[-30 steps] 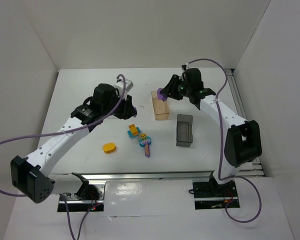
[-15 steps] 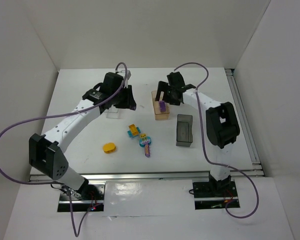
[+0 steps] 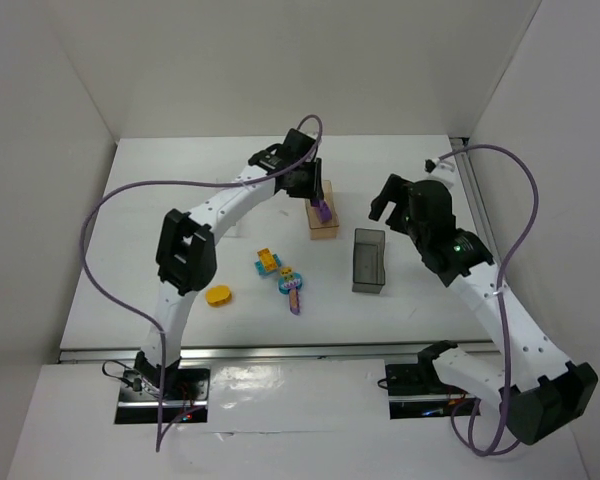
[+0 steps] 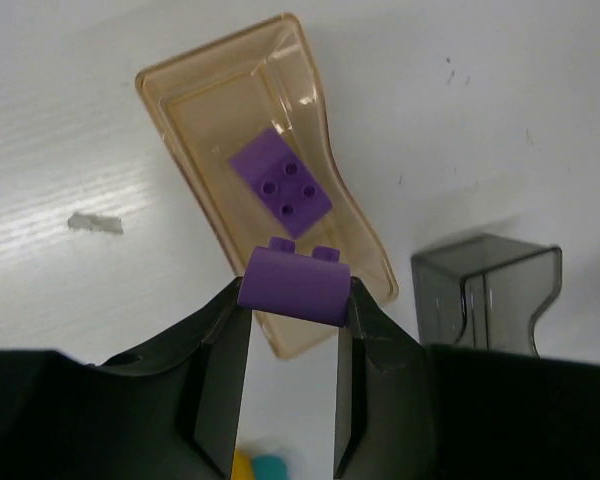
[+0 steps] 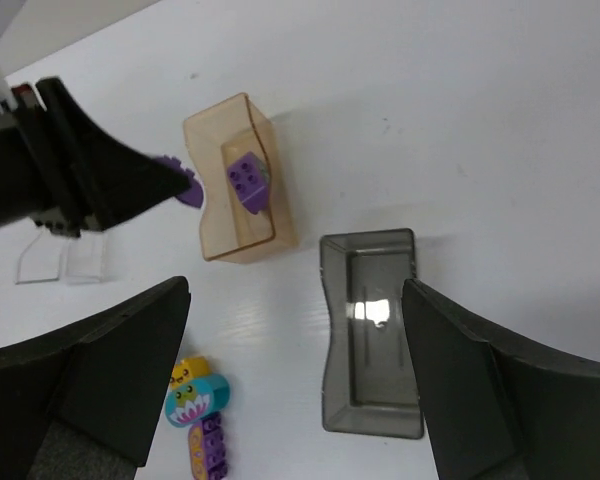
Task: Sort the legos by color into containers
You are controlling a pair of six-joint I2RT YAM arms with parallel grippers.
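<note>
Next, my right gripper moves back past the dark grey container and down onto the loose purple lego (image 3: 294,301) (image 5: 208,448), since the orange-tan container already collects that color.
My left gripper (image 4: 293,300) is shut on a purple lego (image 4: 293,285) and hangs over the near end of the orange-tan container (image 4: 202,182). Another purple lego (image 4: 280,185) lies inside that container (image 5: 225,228), seen in the right wrist view too. From above, the left gripper (image 3: 318,200) sits right at the orange-tan container (image 3: 325,230). My right gripper (image 5: 296,290) is open and empty, high over the dark grey container (image 5: 372,380), which holds nothing. Loose yellow (image 5: 188,372), teal (image 5: 195,400) and purple (image 5: 212,445) legos lie on the table.
A clear container (image 5: 65,262) stands left of the orange-tan one. A yellow-orange oval lego (image 3: 218,294) lies at the near left, with the mixed cluster (image 3: 280,272) beside it. The dark grey container (image 3: 369,260) stands right of the cluster. White walls enclose the table.
The right gripper opened, dropped a purple lego into the orange-tan container and drew back to the right. The left arm swung right from the clear container to the orange-tan one.
</note>
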